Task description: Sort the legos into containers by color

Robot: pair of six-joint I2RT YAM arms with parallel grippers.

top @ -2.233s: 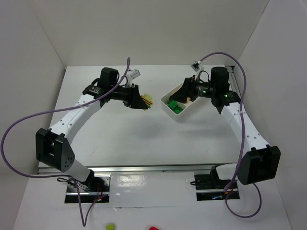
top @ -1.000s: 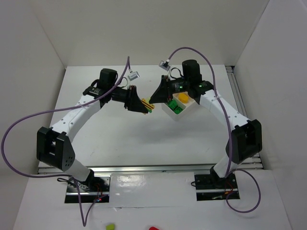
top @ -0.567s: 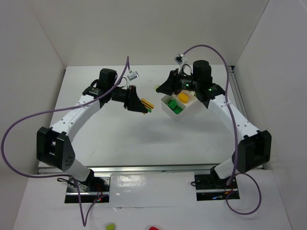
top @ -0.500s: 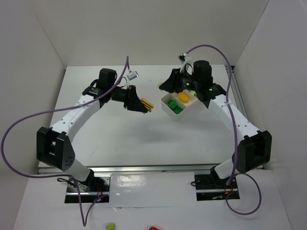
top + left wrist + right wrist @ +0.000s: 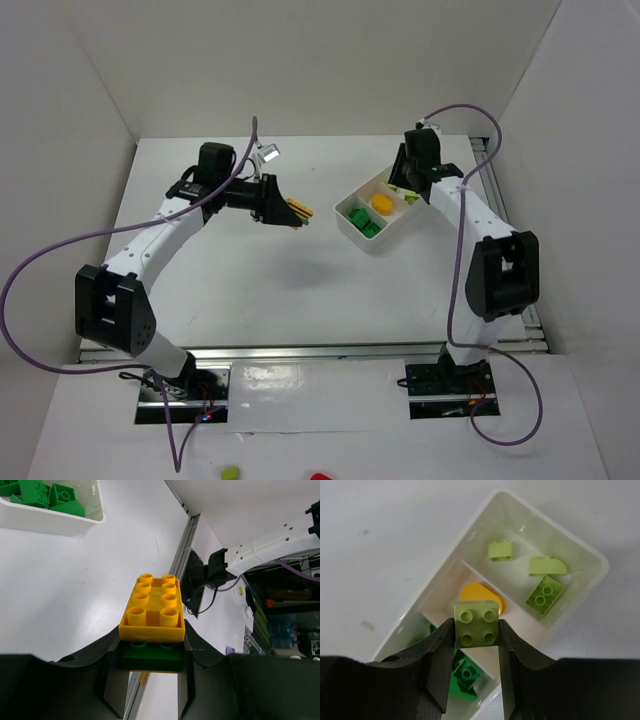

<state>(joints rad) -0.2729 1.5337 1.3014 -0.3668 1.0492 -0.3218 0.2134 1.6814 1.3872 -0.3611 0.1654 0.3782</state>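
Next, my right gripper moves outward past the yellow piece and down to open over the light green pieces in the tray's far-end section (image 5: 403, 191) (image 5: 524, 570).
My left gripper (image 5: 298, 212) hangs above the table left of the tray, shut on a stack of three legos: a dark green brick (image 5: 152, 656) between two yellow ones, with the fingers (image 5: 114, 680) on either side of the green one. At the tray's far right end, my right gripper (image 5: 405, 186) is shut on a light green square lego (image 5: 476, 624) above the white divided tray (image 5: 592, 560). Its compartments hold light green pieces (image 5: 544, 595), a yellow piece (image 5: 482, 593) and dark green bricks (image 5: 465, 676).
The white tray (image 5: 346, 226) lies diagonally on the white table at the centre right. White walls close in the back and both sides. A purple cable (image 5: 462, 112) loops above the right arm. In the left wrist view, a corner of the tray (image 5: 50, 522) shows at the top left.
The right arm has swung from beside the left gripper back to the tray's far right end, carrying the light green brick. The left gripper shifted slightly left, still holding its stack of three.
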